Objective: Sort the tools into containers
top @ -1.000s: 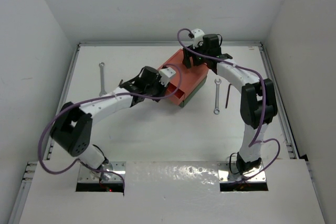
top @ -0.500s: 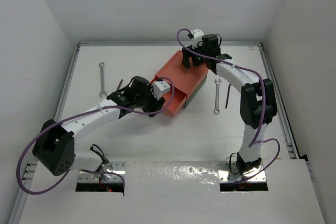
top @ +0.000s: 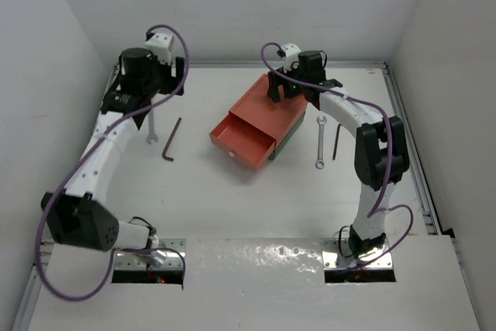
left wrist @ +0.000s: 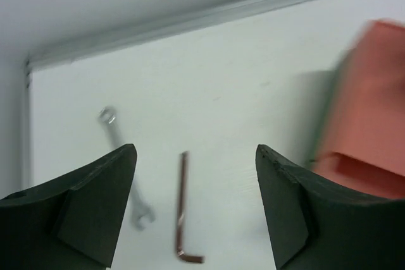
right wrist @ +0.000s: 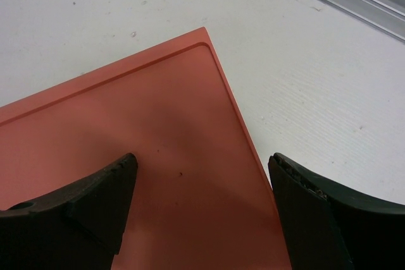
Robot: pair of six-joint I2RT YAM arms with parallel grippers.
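Note:
My left gripper lowers its open fingers to the dark L-shaped rod tool below next, onto its straight body [top: 172, 138] [left wrist: 181, 203], which runs lengthwise between my fingers.
The orange-red container [top: 263, 110] lies on top of the dark green one [top: 288, 139], its drawer [top: 242, 139] pulled out toward the front left. My right gripper [top: 302, 89] is open over its back corner, the jaws astride the lid [right wrist: 158, 156]. My left gripper [top: 139, 97] hangs open and empty at the back left. One silver wrench [left wrist: 123, 162] and a dark L-shaped rod tool [left wrist: 182, 219] lie on the table below it. A second wrench [top: 320, 143] and a thin black rod [top: 336, 143] lie right of the boxes.
White walls and a metal rail [top: 248, 63] bound the table at the back and sides. Purple cables loop along both arms. The left arm partly covers the left wrench [top: 151, 125] in the top view.
The left gripper let go at the drawer front, opened wide and swung to the back left corner. The drawer now stands pulled out. The right arm held still.

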